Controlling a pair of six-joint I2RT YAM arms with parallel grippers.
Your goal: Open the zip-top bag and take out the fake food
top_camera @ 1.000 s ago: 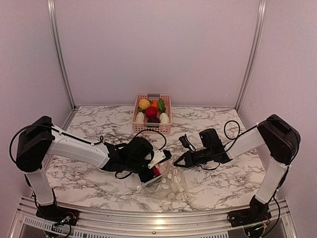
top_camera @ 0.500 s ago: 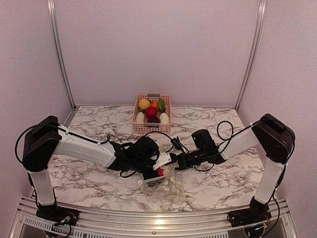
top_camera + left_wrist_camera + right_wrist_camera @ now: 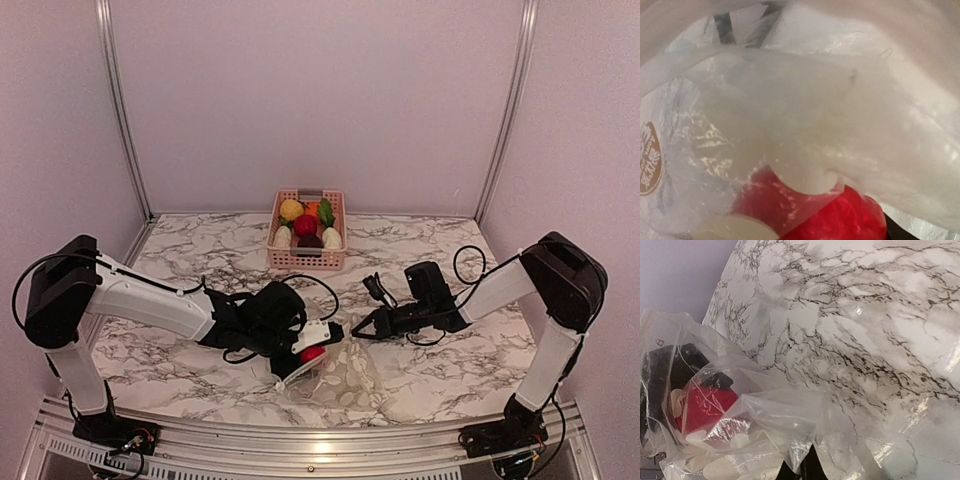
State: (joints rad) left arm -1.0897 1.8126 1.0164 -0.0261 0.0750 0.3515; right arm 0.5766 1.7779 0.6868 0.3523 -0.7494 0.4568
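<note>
My left gripper lifts the red piece outward from the bag next. It then releases it over the green leaf (image 3: 326,212), since the basket holding toy fruits stands outward of that gripper.
The zip-top bag (image 3: 345,378), clear with white dots, lies crumpled on the marble near the front edge. My left gripper (image 3: 308,352) reaches into its mouth from the left, fingers either side of a red piece of fake food (image 3: 312,353). In the left wrist view, plastic (image 3: 815,100) veils most things, but part of the red piece is bare and a dark fingertip shows at the lower right; the red piece (image 3: 850,220) sits low in the centre. Whether the fingers press on it does not show. My right gripper (image 3: 358,328) is shut on the bag's edge, its dark tips (image 3: 807,469) pinching a fold of film (image 3: 790,415). The red piece (image 3: 705,405) shows through the bag.
A pink slotted basket (image 3: 308,262) stands at the back centre, holding several toy fruits and vegetables (image 3: 305,225). Cables loop off both wrists above the bag. Metal rails run along the table's front edge (image 3: 320,440) and up the back corners.
The left gripper has drawn back to the left and narrowed, the red piece moving with it. The right gripper swung in toward the bag, then back out right. The bag has flattened.
</note>
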